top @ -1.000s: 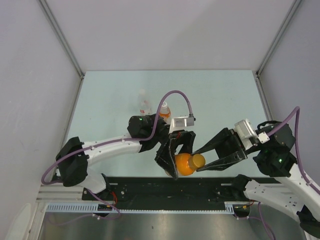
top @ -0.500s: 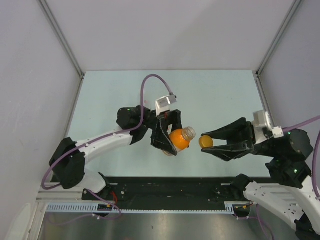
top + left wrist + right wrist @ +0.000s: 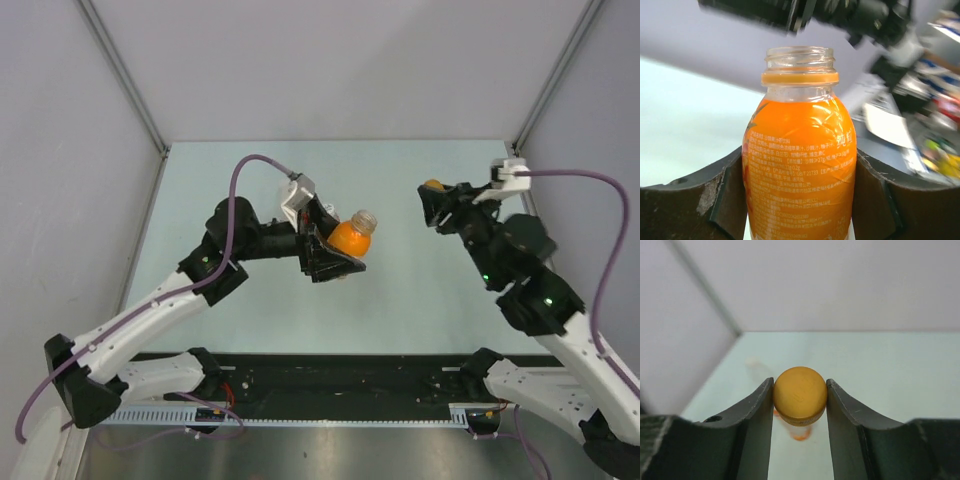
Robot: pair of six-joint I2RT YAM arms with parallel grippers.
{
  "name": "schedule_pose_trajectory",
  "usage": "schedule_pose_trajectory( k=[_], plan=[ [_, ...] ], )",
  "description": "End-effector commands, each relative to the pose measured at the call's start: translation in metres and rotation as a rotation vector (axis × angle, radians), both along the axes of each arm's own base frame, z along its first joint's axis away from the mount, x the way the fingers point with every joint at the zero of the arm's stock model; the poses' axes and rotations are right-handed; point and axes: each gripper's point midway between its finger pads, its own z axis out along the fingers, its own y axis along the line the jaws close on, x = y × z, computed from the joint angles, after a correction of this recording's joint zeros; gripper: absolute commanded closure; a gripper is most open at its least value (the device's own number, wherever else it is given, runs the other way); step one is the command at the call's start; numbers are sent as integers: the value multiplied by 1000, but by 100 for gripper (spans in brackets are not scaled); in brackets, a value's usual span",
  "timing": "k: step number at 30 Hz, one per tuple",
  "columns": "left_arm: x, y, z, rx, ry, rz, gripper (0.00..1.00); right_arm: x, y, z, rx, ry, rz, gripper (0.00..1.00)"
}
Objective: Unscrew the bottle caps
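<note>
I need to tip the fingertips of my right gripper down next and lower it to the tabletop beneath it to release the orange cap. The cap is already off the bottle's threaded neck.
My left gripper is shut on the body of the short squat orange bottle, held off the table with its bare threaded neck pointing right. In the left wrist view the bottle fills the gap between both fingers, and its mouth has no cap on it. My right gripper is raised at the far right, shut on the orange cap. In the right wrist view the cap is pinched between the two fingers. Behind it lie two blurred bottle shapes.
Grey walls close in the pale green table on the left, back and right. A black rail runs along the near edge between the arm bases. Purple cables loop above both wrists. The right arm shows blurred above the bottle in the left wrist view.
The orange cap has come off the bottle. My right gripper carried it away to the far right, while my left gripper moved the uncapped bottle toward the middle of the table.
</note>
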Motion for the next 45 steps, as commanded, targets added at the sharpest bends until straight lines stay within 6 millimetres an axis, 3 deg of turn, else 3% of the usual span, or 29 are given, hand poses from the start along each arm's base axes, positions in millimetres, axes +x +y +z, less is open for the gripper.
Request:
schedule_pose_trajectory(
  k=[1,2,3,4,6,7,9,10,11,12,13,15,16,17,18,22,23,24,26,27,32,36,45],
  plan=[
    [50,32,-21,145,-76,424,100,55,-71,-66,33,154,-538,100],
    [55,38,-23,165,-99,481,100,61,-75,-94,17,173,-578,100],
    [66,47,-31,215,-95,592,100,69,-92,-102,46,167,-648,100],
    [67,54,-30,226,-104,630,100,77,-94,-104,85,150,-652,100],
    [63,59,-35,258,-119,648,100,96,-110,-132,109,215,-698,100],
    [69,69,-33,259,-121,714,100,111,-112,-158,65,277,-727,100],
    [67,75,-34,258,-116,733,100,127,-117,-183,41,334,-764,100],
    [64,80,-29,237,-118,738,100,139,-125,-210,5,395,-795,100],
    [63,81,-32,236,-114,738,100,143,-126,-222,-13,426,-797,100],
    [61,83,-31,229,-114,737,100,154,-126,-222,7,410,-793,100],
    [59,84,-29,220,-113,737,100,163,-133,-246,-36,464,-821,100],
    [55,87,-28,204,-103,732,100,173,-137,-273,-72,538,-813,100],
    [53,88,-29,203,-95,728,100,180,-139,-276,-71,556,-814,100],
    [51,88,-30,208,-86,722,100,184,-145,-299,-98,613,-830,100],
    [48,87,-31,210,-86,714,100,187,-145,-307,-100,637,-818,100],
    [46,88,-36,218,-90,716,100,199,-149,-330,-126,693,-825,100],
    [46,88,-35,214,-91,718,100,206,-152,-328,-130,705,-829,100],
    [45,88,-35,215,-94,714,100,205,-154,-346,-166,762,-830,100],
    [45,87,-34,213,-100,709,100,216,-157,-346,-192,775,-835,100],
    [45,86,-35,214,-99,705,100,215,-159,-360,-221,814,-835,100],
    [45,81,-37,203,-104,698,100,233,-161,-368,-188,857,-788,100],
    [47,77,-41,220,-102,692,100,237,-164,-391,-201,957,-768,100],
    [48,69,-43,225,-95,679,100,242,-164,-405,-198,1031,-735,100]
  ],
)
